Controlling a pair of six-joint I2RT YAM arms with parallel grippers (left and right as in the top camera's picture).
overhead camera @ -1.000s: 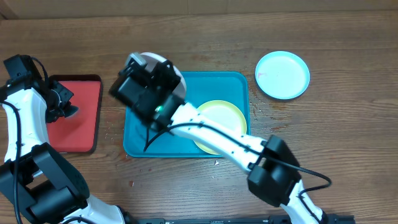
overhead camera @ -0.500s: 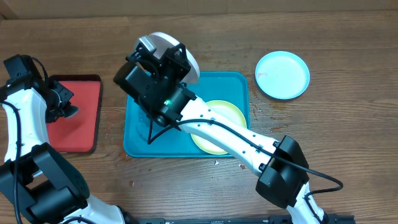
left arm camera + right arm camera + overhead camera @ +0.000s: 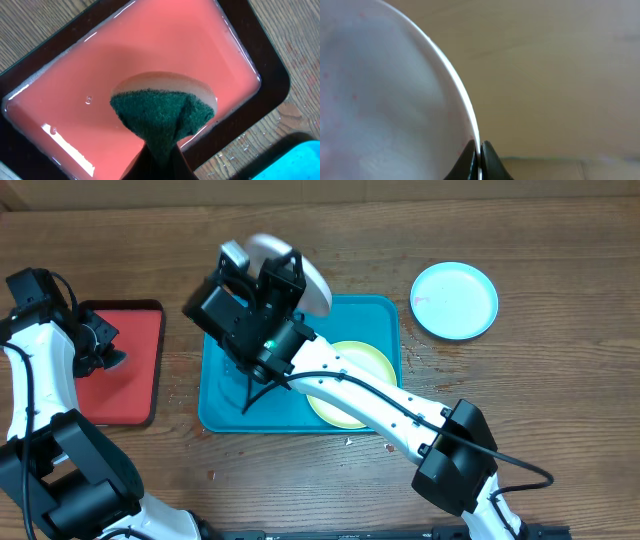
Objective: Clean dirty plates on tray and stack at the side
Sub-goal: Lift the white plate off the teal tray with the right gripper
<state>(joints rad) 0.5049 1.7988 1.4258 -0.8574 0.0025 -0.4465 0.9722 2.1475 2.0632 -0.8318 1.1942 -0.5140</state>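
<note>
The right gripper swings past the teal tray (image 3: 222, 405) next, turning the white plate level. It then lowers it onto the light blue plate (image 3: 455, 300) already lying aside.
My right gripper (image 3: 290, 270) is shut on the rim of the white plate (image 3: 312, 283) and holds it tilted on edge above the far left of the teal tray (image 3: 222, 405). In the right wrist view the fingers (image 3: 479, 152) pinch the plate's rim (image 3: 395, 90), which shows faint red specks. The yellow-green plate (image 3: 365, 360) lies in the tray, partly under the right arm. The light blue plate (image 3: 455, 300) lies on the table at the far right. My left gripper (image 3: 162, 162) is shut on a green sponge (image 3: 160, 115) over the red tray (image 3: 165, 45).
The red tray (image 3: 135, 365) with a dark rim stands left of the teal tray and holds liquid. Water drops lie on the wood next to it (image 3: 240, 145). The right arm (image 3: 400, 415) crosses over the teal tray.
My right gripper has lifted the white plate off the tray's far left corner and tilted it up on edge, moving slightly right. The left arm has not moved.
</note>
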